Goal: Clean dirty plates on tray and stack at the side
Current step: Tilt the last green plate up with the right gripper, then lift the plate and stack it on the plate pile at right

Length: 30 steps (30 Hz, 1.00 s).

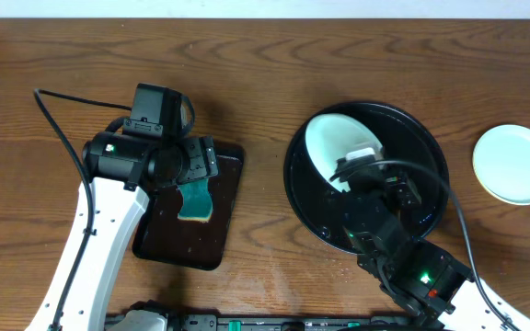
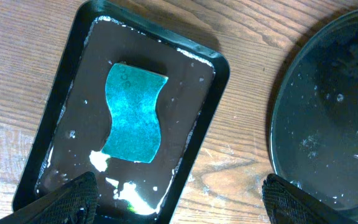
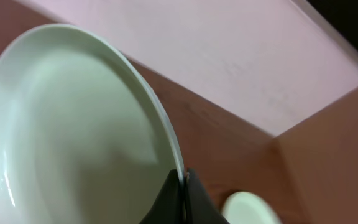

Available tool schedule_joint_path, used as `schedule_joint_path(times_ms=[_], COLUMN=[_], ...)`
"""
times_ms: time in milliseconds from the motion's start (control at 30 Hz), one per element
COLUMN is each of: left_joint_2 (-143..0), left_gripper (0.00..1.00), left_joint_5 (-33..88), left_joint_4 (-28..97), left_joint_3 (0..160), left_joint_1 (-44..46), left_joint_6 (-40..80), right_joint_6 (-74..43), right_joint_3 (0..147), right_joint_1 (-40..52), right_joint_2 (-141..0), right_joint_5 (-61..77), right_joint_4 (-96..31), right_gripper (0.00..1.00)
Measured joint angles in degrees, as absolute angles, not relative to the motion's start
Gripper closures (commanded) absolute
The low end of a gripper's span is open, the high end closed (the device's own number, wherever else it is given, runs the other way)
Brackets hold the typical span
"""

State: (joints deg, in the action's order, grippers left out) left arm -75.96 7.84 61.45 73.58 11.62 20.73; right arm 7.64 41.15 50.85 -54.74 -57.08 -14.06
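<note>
The side of the held plate looks clean. My right gripper needs to swing to the right in the overhead view next and lower its plate onto the second pale plate (image 1: 515, 165) (image 3: 248, 209).
My right gripper (image 1: 355, 175) is shut on the rim of a white plate (image 1: 331, 140) and holds it tilted above the round black tray (image 1: 431, 198). In the right wrist view the fingers (image 3: 173, 193) pinch the plate (image 3: 73, 137) at its edge; its face looks clean. A second pale plate (image 1: 515, 164) lies flat on the table, right of the tray, and shows small as the plate (image 3: 250, 210) behind the gripper (image 3: 183, 182). My left gripper (image 2: 179, 202) stands open, empty, above the small rectangular tray (image 2: 61, 93).
A blue-green sponge (image 1: 194, 200) lies in the dark rectangular tray (image 1: 228, 198), which has bright glare on its wet surface (image 2: 129, 193). The round tray's wet rim (image 2: 278, 137) lies right of a strip of bare wood (image 2: 241, 155). A black cable (image 1: 58, 124) runs along the left arm.
</note>
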Motion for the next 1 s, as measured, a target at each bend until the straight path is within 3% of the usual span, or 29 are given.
schedule_joint_path(times_ms=[300, 800, 1000], left_joint_2=[-75.96, -75.96, -75.96], left_gripper=[0.15, 0.15, 0.15], left_joint_5=[7.84, 7.86, 7.84], left_joint_4=[61.47, 61.45, 61.47], left_joint_3=[73.58, 73.58, 73.58], left_joint_1=[11.62, 11.62, 11.62], left_joint_6=[20.73, 20.73, 20.73], right_joint_6=[4.27, 21.37, 14.85], right_joint_3=[41.06, 41.08, 41.06], right_joint_1=[50.85, 46.33, 42.11], right_joint_2=[-54.74, -60.25, -62.63], right_joint_5=[-57.49, -59.35, -64.42], right_joint_4=[-0.99, -9.10, -7.77], right_gripper=[0.99, 0.99, 0.99])
